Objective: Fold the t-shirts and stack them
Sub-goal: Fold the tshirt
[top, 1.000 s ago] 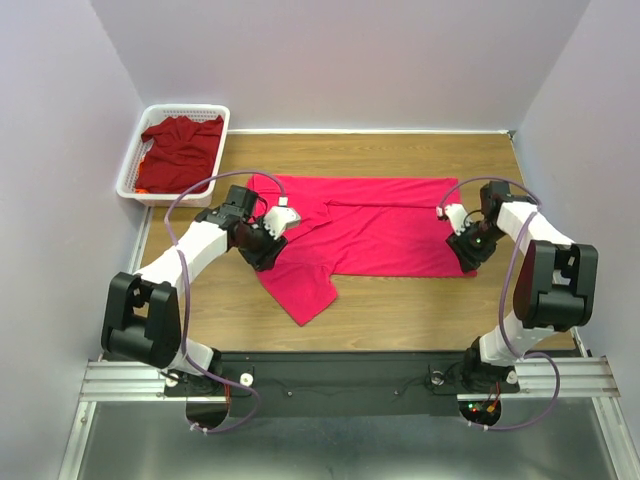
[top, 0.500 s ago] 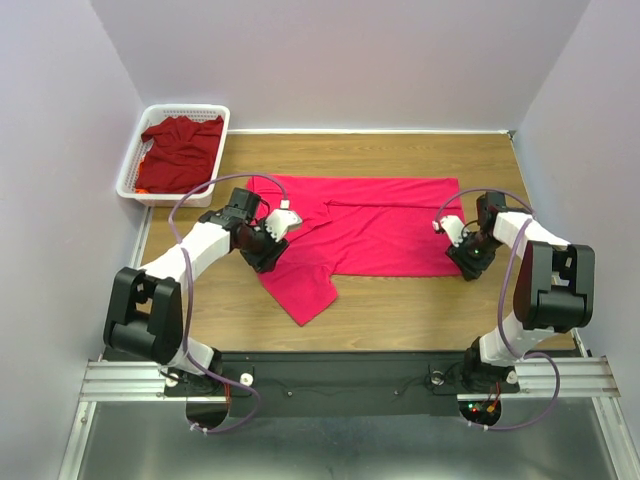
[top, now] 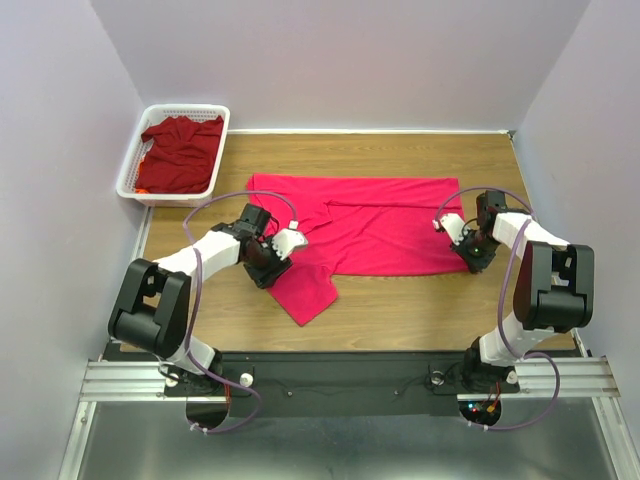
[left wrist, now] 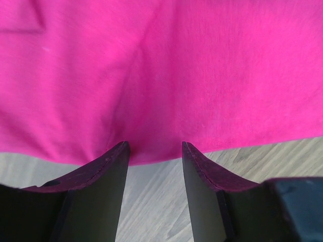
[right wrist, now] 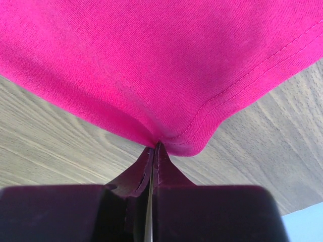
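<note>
My left gripper is low and should stay low next, and it should close its fingers on the shirt's edge by the trailing sleeve.
A bright pinkish-red t-shirt (top: 380,225) lies spread on the wooden table, with one sleeve trailing toward the near side. My left gripper (top: 268,266) sits low at the shirt's left edge. In the left wrist view it (left wrist: 154,151) is open, its fingertips at the edge of the shirt (left wrist: 161,75), with bare wood between them. My right gripper (top: 470,258) is at the shirt's near right corner. In the right wrist view it (right wrist: 155,146) is shut on the hemmed corner of the shirt (right wrist: 151,60). A darker maroon t-shirt (top: 182,150) lies crumpled in the basket.
A white mesh basket (top: 131,170) stands at the far left corner of the table. Grey walls close in the left, right and back. Bare wood (top: 420,300) runs along the near side of the shirt, in front of the arm bases.
My left gripper has moved right and nearer, down to the shirt's left edge. My right gripper has shifted slightly at the shirt's right corner.
</note>
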### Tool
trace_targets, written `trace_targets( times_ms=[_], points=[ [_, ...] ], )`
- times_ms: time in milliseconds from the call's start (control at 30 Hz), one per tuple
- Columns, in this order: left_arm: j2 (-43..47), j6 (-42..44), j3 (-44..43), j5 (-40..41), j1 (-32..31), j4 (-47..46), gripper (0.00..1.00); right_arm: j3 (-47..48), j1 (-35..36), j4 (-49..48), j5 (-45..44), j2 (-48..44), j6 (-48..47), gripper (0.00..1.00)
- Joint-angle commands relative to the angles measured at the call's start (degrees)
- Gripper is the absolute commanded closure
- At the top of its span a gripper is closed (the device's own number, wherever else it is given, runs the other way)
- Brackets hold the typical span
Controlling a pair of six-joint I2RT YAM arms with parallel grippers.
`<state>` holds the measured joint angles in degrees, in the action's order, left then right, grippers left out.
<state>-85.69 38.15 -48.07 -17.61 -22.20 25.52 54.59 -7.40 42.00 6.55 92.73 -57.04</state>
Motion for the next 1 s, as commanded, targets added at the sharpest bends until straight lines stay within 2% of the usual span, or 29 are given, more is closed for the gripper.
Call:
trace_targets(
  times_ms=[0, 100, 200, 233, 333, 500, 667, 967],
  points=[
    [-1.67, 1.14, 2.81, 3.54, -0.65, -3.44, 0.44, -0.27, 0.37, -1.48, -0.74, 0.0, -0.09, 0.99],
    [-2.64, 1.05, 3.6, 5.03, -0.74, -4.42, 0.51, -0.53, 0.28, -1.48, -0.92, -0.09, -0.09, 0.99],
    [-2.29, 2.18, 3.52, 3.73, -0.74, -2.67, 0.73, -0.36, 0.28, -1.31, -1.18, -0.53, 0.08, 0.99],
    [-1.77, 2.54, 3.34, 3.11, -0.83, -0.84, 0.87, -0.01, 0.37, -1.13, -1.27, -0.88, 0.17, 0.99],
    [0.87, 3.07, 2.11, 1.17, -0.83, 2.33, 1.0, 0.61, 0.37, 0.1, -1.54, -1.67, 0.17, 0.99],
    [6.49, 3.16, -0.08, -0.93, -0.83, 10.67, 1.0, 0.0, 0.28, 3.17, -4.08, -6.23, -1.58, 1.0],
    [9.57, 3.16, -2.02, -2.26, -0.74, 15.08, 1.0, 0.34, 0.1, 5.98, -5.23, -9.23, -3.25, 0.99],
    [7.56, 3.68, -11.24, -4.1, 0.31, 19.56, 1.0, 10.08, -0.07, 10.12, -4.44, -3.36, -4.22, 1.0]
  ],
)
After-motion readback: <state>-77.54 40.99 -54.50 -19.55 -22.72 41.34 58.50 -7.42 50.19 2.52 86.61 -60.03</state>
